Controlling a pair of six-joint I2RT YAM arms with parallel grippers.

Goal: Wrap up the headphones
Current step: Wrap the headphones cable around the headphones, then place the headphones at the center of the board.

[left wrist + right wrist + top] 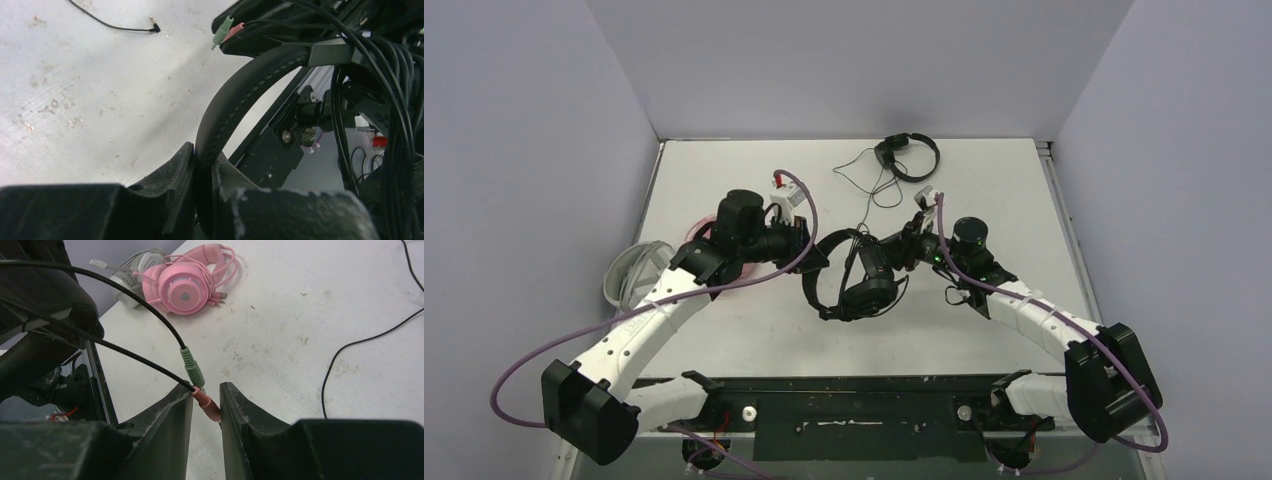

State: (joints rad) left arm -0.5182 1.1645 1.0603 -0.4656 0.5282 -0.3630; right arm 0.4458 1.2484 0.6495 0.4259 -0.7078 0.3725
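Next, my left gripper will move outward and down to release the black headset on the tabletop past the pink one, since that spot lies below and outward of it.
A black headset hangs between my two grippers above the middle of the table. My left gripper is shut on its padded headband, which runs up from between the fingers. Cable is coiled around the headset. My right gripper is shut on the pink plug at the cable's end; the green plug hangs free just beyond the fingertips. The pink headset and the white-grey headset lie together at the table's left. A second black headset lies at the back.
The back headset's thin black cable lies loose across the table behind my grippers, its jack end showing in the left wrist view. The white-grey headset sits beside my left arm at the table's left edge. Grey walls enclose the table.
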